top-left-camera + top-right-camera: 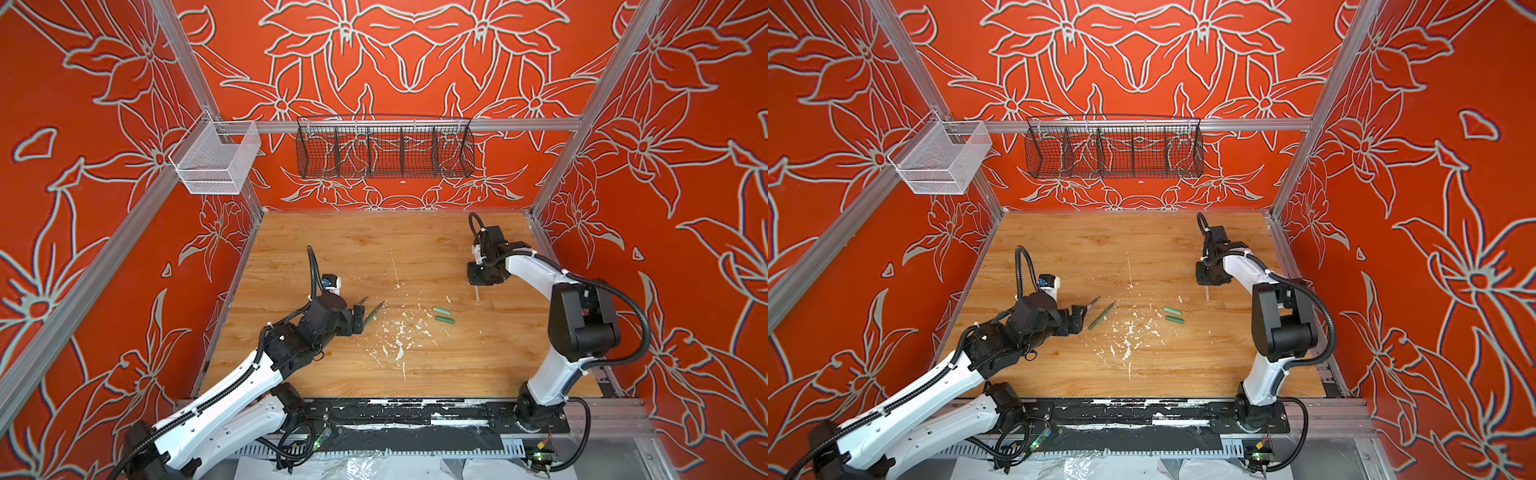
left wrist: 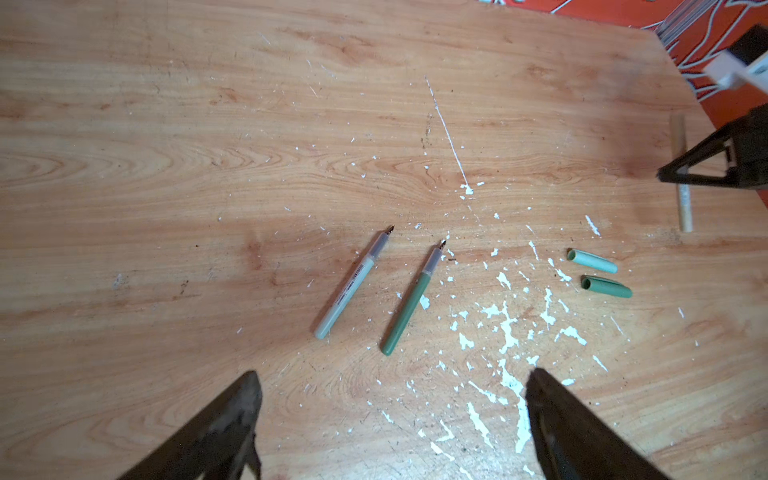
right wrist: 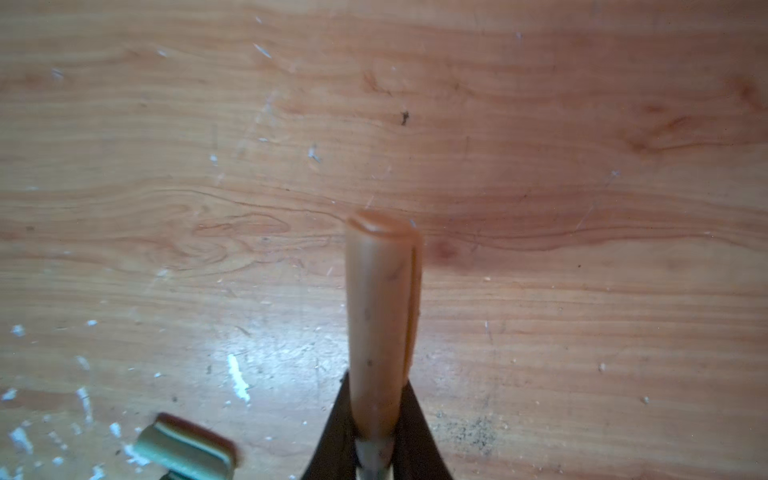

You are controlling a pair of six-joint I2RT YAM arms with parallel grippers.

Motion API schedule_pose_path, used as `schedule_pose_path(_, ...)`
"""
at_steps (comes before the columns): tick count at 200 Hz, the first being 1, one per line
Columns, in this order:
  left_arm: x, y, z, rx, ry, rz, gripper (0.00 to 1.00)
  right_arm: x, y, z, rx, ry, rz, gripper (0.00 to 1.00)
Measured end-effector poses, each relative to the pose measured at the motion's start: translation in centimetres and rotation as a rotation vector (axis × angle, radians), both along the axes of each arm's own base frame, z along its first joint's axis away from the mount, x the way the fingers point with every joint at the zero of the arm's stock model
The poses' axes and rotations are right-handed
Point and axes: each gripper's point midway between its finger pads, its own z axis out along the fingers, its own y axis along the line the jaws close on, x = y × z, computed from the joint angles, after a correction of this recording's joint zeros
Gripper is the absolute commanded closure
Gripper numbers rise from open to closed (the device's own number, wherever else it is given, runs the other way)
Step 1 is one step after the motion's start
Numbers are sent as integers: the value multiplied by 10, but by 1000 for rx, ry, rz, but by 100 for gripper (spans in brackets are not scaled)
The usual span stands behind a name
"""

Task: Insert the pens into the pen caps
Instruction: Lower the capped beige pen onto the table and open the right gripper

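The clear spot on the bare wood is below and outward of my right gripper, so the gripper needs to go down slightly outward and release the tan pen (image 2: 685,208) there.
A pale green pen (image 2: 353,282) and a dark green pen (image 2: 411,299) lie uncapped side by side on the wood table, tips pointing away from my left gripper (image 2: 392,374). That gripper hovers wide open just short of their back ends, holding nothing. In a top view the dark green pen (image 1: 374,311) lies right beside the left gripper (image 1: 360,319). A pale green cap (image 2: 592,261) and a dark green cap (image 2: 606,286) lie apart to the right. My right gripper (image 3: 380,386) is shut on the tan pen (image 2: 685,208), where its tan cap (image 3: 382,291) meets the body, low over the table.
White paint flecks (image 1: 399,332) are scattered over the middle of the table (image 1: 332,374). A black wire basket (image 1: 384,149) hangs on the rear rail and a white mesh basket (image 1: 216,158) on the left rail. Red patterned walls close three sides.
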Motion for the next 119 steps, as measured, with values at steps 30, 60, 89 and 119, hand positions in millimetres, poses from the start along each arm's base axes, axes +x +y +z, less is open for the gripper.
schedule_pose_path(30, -5, 3, -9, 11, -6, -17, 3, 2, -9, -15, -16, 62, 3, 100)
schedule_pose_path(60, -9, 4, -10, -1, -18, -26, 3, 25, -15, -13, -33, 49, 15, 99)
schedule_pose_path(89, -13, 5, -9, -17, -32, -33, 3, 40, -22, -17, -55, 53, 28, 94)
schedule_pose_path(119, -16, 8, -9, -27, -44, -31, 3, 46, -29, -29, -69, 86, 29, 93)
